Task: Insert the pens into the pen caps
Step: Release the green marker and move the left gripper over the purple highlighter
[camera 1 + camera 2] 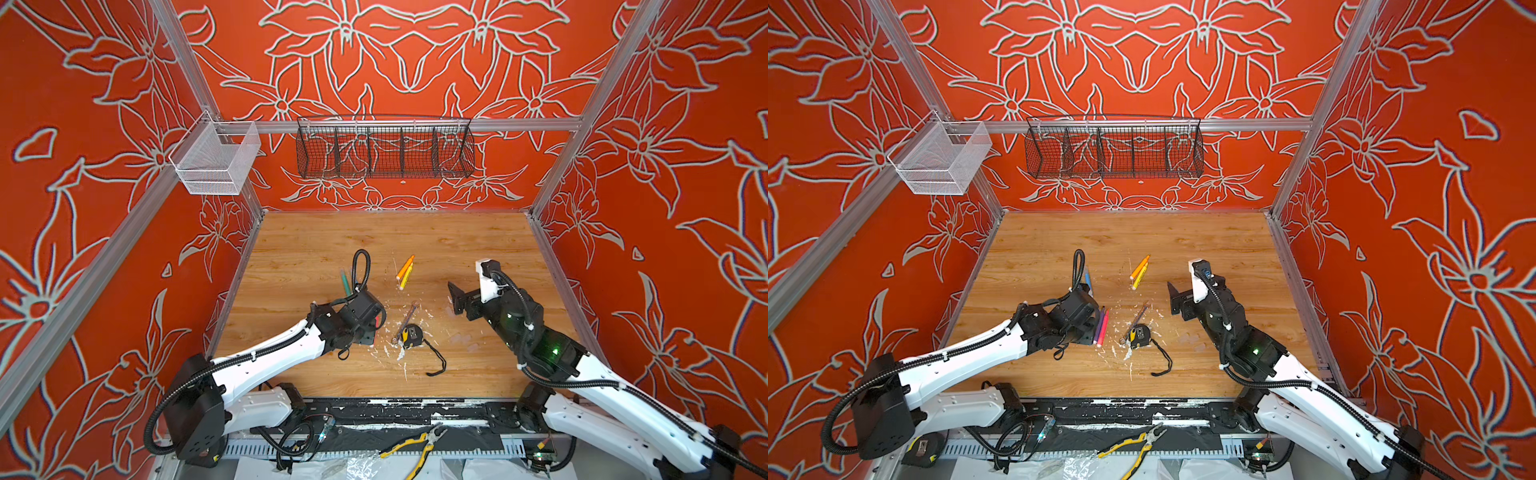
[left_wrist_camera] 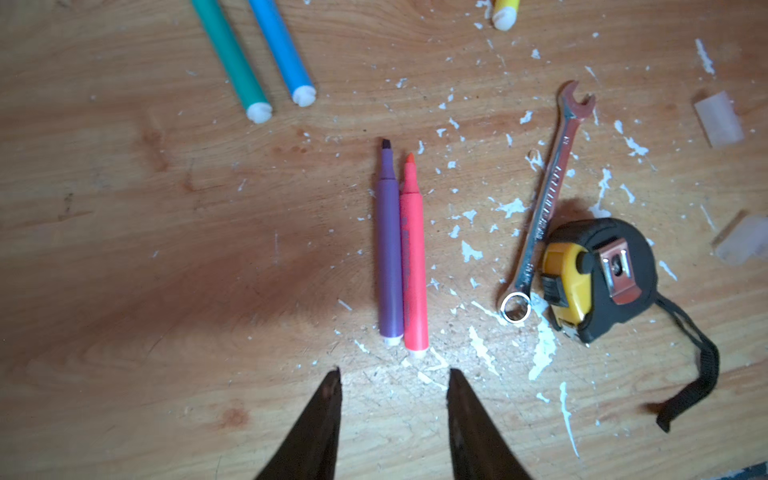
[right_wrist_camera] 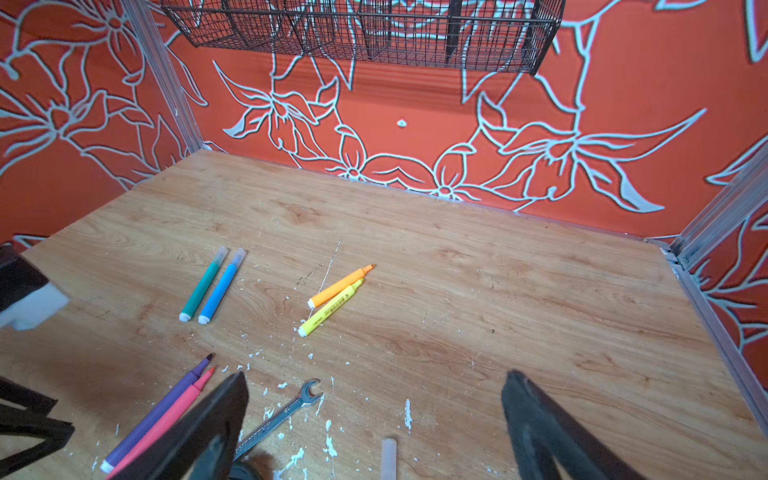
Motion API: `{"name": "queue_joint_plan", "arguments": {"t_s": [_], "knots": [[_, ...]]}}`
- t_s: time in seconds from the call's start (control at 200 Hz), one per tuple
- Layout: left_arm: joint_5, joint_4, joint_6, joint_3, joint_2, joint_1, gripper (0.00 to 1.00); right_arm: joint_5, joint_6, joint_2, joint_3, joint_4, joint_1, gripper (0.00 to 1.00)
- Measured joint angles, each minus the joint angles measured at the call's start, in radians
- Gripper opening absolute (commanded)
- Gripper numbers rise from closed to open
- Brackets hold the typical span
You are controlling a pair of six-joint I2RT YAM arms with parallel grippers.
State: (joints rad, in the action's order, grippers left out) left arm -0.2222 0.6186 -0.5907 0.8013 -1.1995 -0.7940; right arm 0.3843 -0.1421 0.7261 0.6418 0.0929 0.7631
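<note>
The purple pen is below, and its bare tip points outward. I need to lower the open fingers of my left gripper around its mid-barrel (image 2: 389,252) and close them, and keep that tip clear.
A purple pen (image 2: 390,249) and a pink pen (image 2: 414,266) lie side by side, tips bare. My left gripper (image 2: 395,374) hovers open just short of their white ends, with nothing between its fingers. The green pen (image 3: 201,286) and blue pen (image 3: 220,286) lie together and look capped at their far ends. The orange pen (image 3: 340,284) and yellow pen (image 3: 330,309) lie uncapped mid-table. Loose clear pen caps (image 2: 719,118) (image 2: 744,241) rest beyond the wrench. My right gripper (image 3: 377,374) stands wide open above one cap (image 3: 389,455).
A grey wrench (image 2: 544,199) and a black-and-yellow tape measure (image 2: 598,278) with a strap lie right of the purple and pink pens, among white paint flecks. A black wire basket (image 1: 384,151) hangs on the back rail and a white mesh basket (image 1: 216,162) on the left rail. Pliers (image 1: 415,449) lie beyond the table's front edge.
</note>
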Motion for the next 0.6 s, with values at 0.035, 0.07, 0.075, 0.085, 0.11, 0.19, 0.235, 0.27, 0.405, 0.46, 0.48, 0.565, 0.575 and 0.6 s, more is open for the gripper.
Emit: {"name": "queue_joint_plan", "arguments": {"t_s": [0.035, 0.07, 0.075, 0.085, 0.11, 0.19, 0.235, 0.27, 0.405, 0.46, 0.48, 0.565, 0.575, 0.6], "knots": [[0.002, -0.013, 0.0, -0.002, -0.014, 0.0, 0.4, 0.0, 0.0, -0.003, -0.002, 0.0, 0.0, 0.97], [0.009, -0.024, 0.001, -0.003, -0.031, 0.0, 0.38, 0.001, 0.0, -0.003, -0.002, 0.0, -0.001, 0.98], [0.01, -0.026, 0.0, -0.003, -0.033, 0.0, 0.38, 0.001, 0.0, -0.003, -0.002, 0.0, -0.001, 0.98], [0.014, -0.03, 0.001, -0.003, -0.04, 0.0, 0.38, 0.001, 0.0, -0.003, -0.002, 0.0, -0.001, 0.98], [0.024, -0.037, 0.003, -0.004, -0.055, 0.0, 0.37, 0.001, 0.0, -0.003, -0.002, 0.0, -0.002, 0.98], [0.051, -0.049, 0.005, -0.005, -0.11, -0.004, 0.36, 0.002, 0.0, 0.0, -0.002, 0.0, -0.004, 0.98], [0.057, -0.051, 0.003, -0.005, -0.136, -0.008, 0.36, 0.002, 0.0, 0.003, -0.002, -0.001, -0.005, 0.98], [0.059, -0.052, -0.001, -0.008, -0.149, -0.011, 0.37, 0.002, 0.0, 0.007, -0.002, -0.001, -0.005, 0.97], [0.059, -0.065, -0.013, -0.023, -0.159, -0.013, 0.32, 0.002, 0.0, 0.024, -0.002, -0.001, -0.008, 0.98], [0.053, -0.069, -0.017, -0.021, -0.171, -0.013, 0.3, 0.002, 0.0, 0.027, -0.002, 0.0, -0.01, 0.98], [0.047, -0.068, -0.021, -0.018, -0.177, -0.013, 0.3, 0.002, 0.0, 0.028, -0.002, 0.0, -0.01, 0.98], [0.023, -0.063, -0.028, -0.005, -0.206, -0.013, 0.29, 0.002, 0.0, 0.029, -0.002, -0.001, -0.011, 0.97], [0.021, -0.062, -0.029, -0.004, -0.209, -0.013, 0.29, 0.002, 0.0, 0.029, -0.002, -0.001, -0.012, 0.97], [0.014, -0.062, -0.031, 0.0, -0.216, -0.013, 0.29, 0.002, 0.0, 0.029, -0.002, -0.001, -0.012, 0.98]]}}
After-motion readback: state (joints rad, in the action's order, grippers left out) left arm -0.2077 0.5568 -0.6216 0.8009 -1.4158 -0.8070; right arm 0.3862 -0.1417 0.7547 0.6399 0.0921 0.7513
